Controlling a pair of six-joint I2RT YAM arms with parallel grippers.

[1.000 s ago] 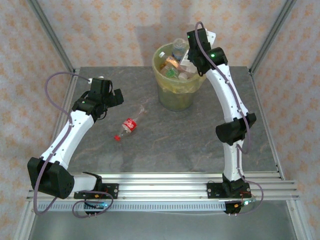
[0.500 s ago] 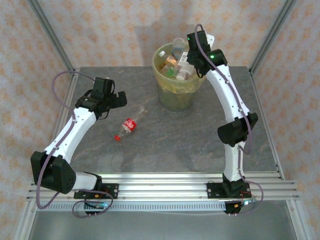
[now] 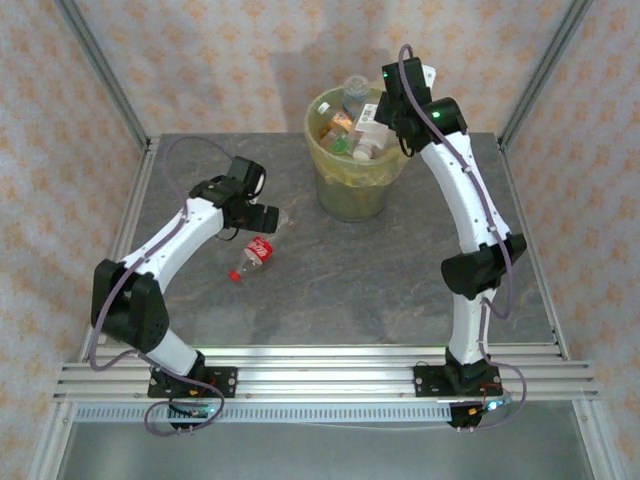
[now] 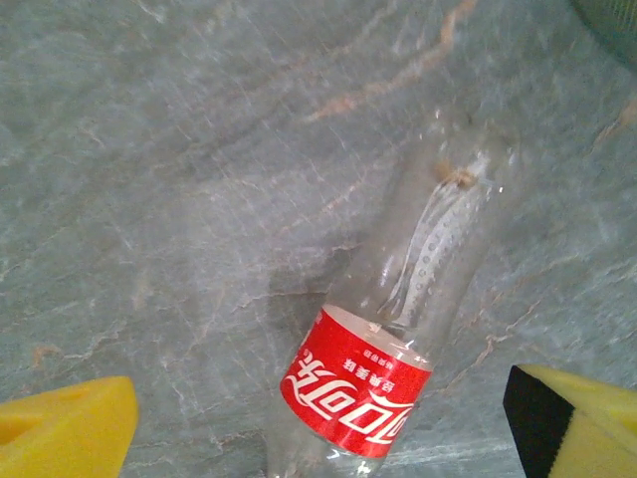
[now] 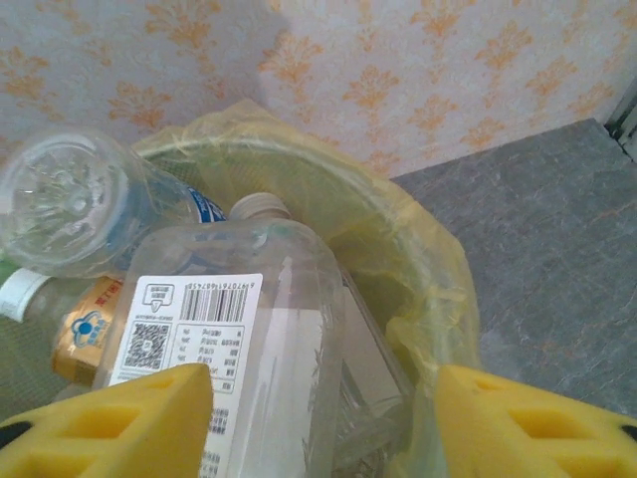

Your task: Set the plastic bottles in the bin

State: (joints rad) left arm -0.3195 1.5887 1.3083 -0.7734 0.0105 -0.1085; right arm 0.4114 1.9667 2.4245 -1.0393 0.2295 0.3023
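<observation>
The red label's far edge (image 3: 264, 240) (image 4: 378, 332) is below my left gripper, and the bottle is at an angle between my fingers. I need to lower the gripper and turn it square to close.
A clear plastic bottle (image 3: 257, 250) with a red label (image 4: 358, 393) lies on its side on the grey table. My left gripper (image 3: 262, 205) hovers just above its far end, open, and the bottle (image 4: 438, 239) lies between the yellow fingers (image 4: 65, 433) without touching them. The pale yellow-green bin (image 3: 352, 190) stands at the back and holds several bottles. My right gripper (image 3: 385, 112) is over the bin's right rim, open. A clear bottle with a white barcode label (image 5: 199, 329) rests in the bin between its spread fingers (image 5: 537, 428).
The bin's yellowish bag (image 5: 418, 259) folds over the rim. Other bottles (image 5: 70, 199) are piled inside, up to the rim. Metal frame posts (image 3: 100, 75) stand at the table's back corners. Bare table (image 3: 340, 280) lies between the arms.
My left arm has swung right and forward, to above the red-label bottle. My right gripper has opened over the bin and the white-label bottle now rests there.
</observation>
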